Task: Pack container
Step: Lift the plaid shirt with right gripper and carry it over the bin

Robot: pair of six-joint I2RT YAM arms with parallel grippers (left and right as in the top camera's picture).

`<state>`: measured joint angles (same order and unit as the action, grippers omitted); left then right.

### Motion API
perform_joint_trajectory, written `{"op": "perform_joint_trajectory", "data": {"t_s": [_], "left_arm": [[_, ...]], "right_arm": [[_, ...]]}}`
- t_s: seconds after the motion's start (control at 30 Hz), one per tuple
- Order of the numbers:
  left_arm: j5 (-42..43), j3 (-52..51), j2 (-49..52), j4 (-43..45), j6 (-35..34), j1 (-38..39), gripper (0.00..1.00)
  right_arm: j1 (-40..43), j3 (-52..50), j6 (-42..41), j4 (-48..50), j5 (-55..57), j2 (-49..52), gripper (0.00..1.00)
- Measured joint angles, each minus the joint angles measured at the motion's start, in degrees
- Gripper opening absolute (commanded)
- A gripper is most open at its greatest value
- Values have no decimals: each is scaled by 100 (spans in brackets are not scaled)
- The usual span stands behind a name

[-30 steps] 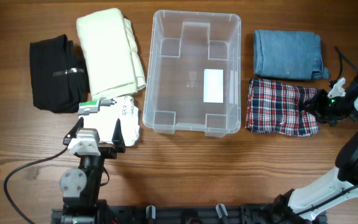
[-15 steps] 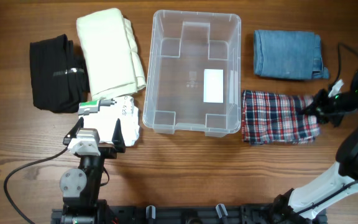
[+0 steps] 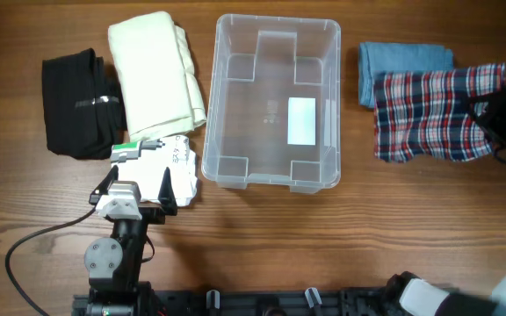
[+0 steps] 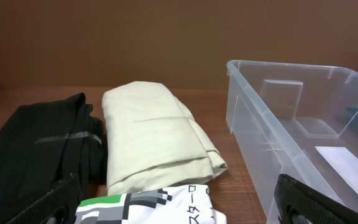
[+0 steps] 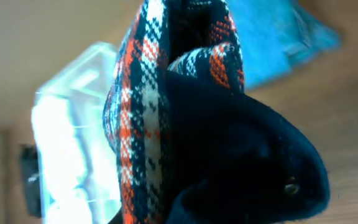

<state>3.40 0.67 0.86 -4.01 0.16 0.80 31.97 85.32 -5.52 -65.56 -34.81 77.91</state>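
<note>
The container is empty, so I will move my right gripper to the left in the overhead view and down into its near half, and let go of the plaid garment there.
The clear plastic container stands empty in the middle of the table. It also shows in the left wrist view and blurred in the right wrist view. My right gripper is shut on a red, white and navy plaid garment. It holds the garment lifted at the far right, over the folded blue denim. In the right wrist view the plaid cloth shows beside the garment's own plain navy cloth. My left gripper is open over a white printed garment, its fingers spread wide.
A cream folded garment and a black folded garment lie left of the container. Both show in the left wrist view, the cream one and the black one. A cable runs across the front left.
My right gripper has lifted the plaid garment off the table and carried it back and to the right, so it now hangs partly over the denim. The left arm has not moved.
</note>
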Motion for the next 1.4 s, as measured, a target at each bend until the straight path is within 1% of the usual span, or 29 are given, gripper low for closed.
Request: {"op": "perform_joint_trajectory", "data": {"t_s": [0.17,0.27,0.3,0.37,0.57,0.63,0.67,0.83,1.1,1.27,1.4], "left_arm": [[0,0,0,0,2,0,100],[0,0,0,0,2,0,100],[0,0,0,0,2,0,100],[0,0,0,0,2,0,100],[0,0,0,0,2,0,100],[0,0,0,0,2,0,100],[0,0,0,0,2,0,100],[0,0,0,0,2,0,100],[0,0,0,0,2,0,100],[0,0,0,0,0,0,100],[0,0,0,0,2,0,100]], "right_arm": [[-470,2,-560,498,-531,-745,4],[-1025,2,-1152,979,-717,-1084,4],[-1226,2,-1349,1110,-734,-1141,6],[-1655,2,-1718,1285,-699,-1174,4],[-3071,2,-2435,1532,-37,-901,4],[-3379,2,-2566,1585,188,-787,4],[-3764,2,-2767,1635,470,-592,4],[-4535,2,-3362,1832,1054,33,4],[-5182,2,-4048,1976,1464,903,4],[-5377,2,-4310,1989,1561,1185,4],[-5429,-59,-4631,2002,1731,1211,4]]}}
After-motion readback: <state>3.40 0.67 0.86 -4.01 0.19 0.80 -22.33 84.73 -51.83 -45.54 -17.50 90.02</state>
